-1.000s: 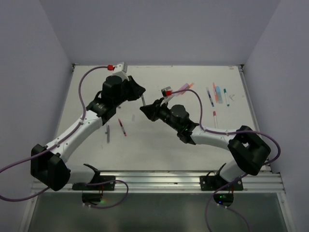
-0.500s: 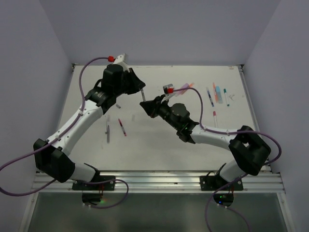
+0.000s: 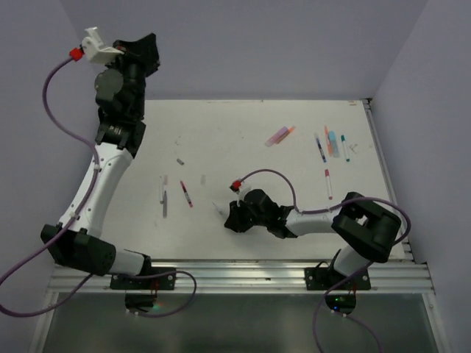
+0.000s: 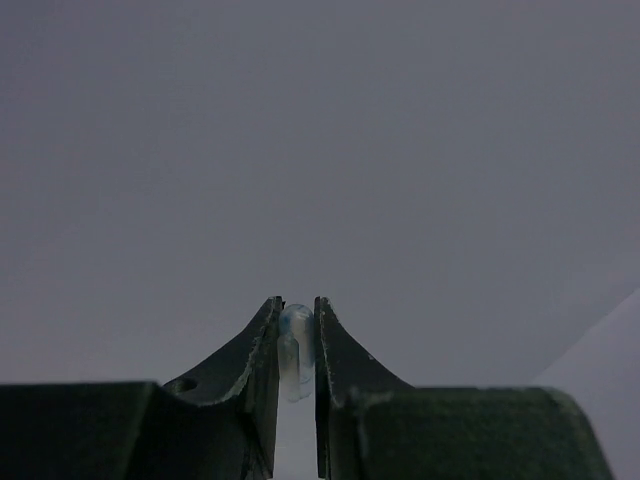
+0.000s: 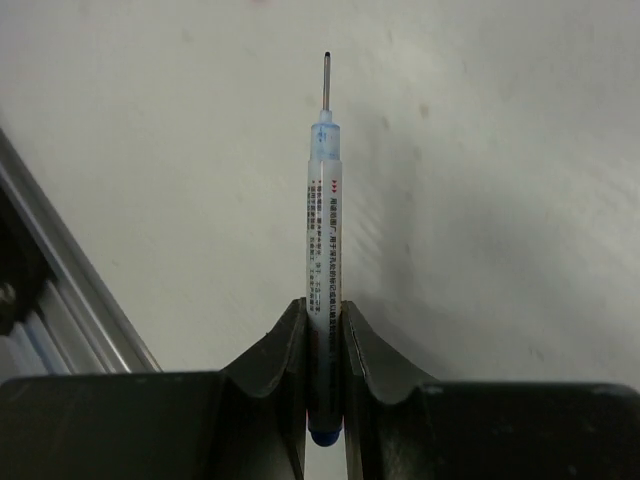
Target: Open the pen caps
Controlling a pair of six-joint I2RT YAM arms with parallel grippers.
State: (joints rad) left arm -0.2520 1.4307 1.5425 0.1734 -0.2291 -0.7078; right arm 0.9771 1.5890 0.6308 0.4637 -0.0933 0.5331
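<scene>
I will swing my left gripper down and to the right in the top view, since bare tabletop [image 3: 193,182] beside the dark red pen lies below it on that side.
My left gripper [image 4: 296,306] is raised high against the back wall, top left in the top view [image 3: 149,43]. It is shut on a small clear, light-blue pen cap [image 4: 296,345]. My right gripper [image 5: 323,308] is low over the table near the front edge [image 3: 224,214]. It is shut on a white-bodied pen [image 5: 324,220] with a blue end, whose bare thin tip points away from me. In the top view only a short white bit of that pen [image 3: 216,209] shows. A small grey cap [image 3: 179,162] lies loose on the table.
A dark red pen [image 3: 186,193] and a grey pen [image 3: 164,203] lie left of centre. A pink-purple and orange pair [image 3: 280,135] lies further back. Blue [image 3: 319,147], teal [image 3: 344,147] and red [image 3: 328,184] pens lie at the right. The metal rail [image 3: 243,273] runs along the near edge.
The two grippers were together over the table's middle. The left arm has swung up and left with the cap. The right arm has dropped towards the near edge with the pen.
</scene>
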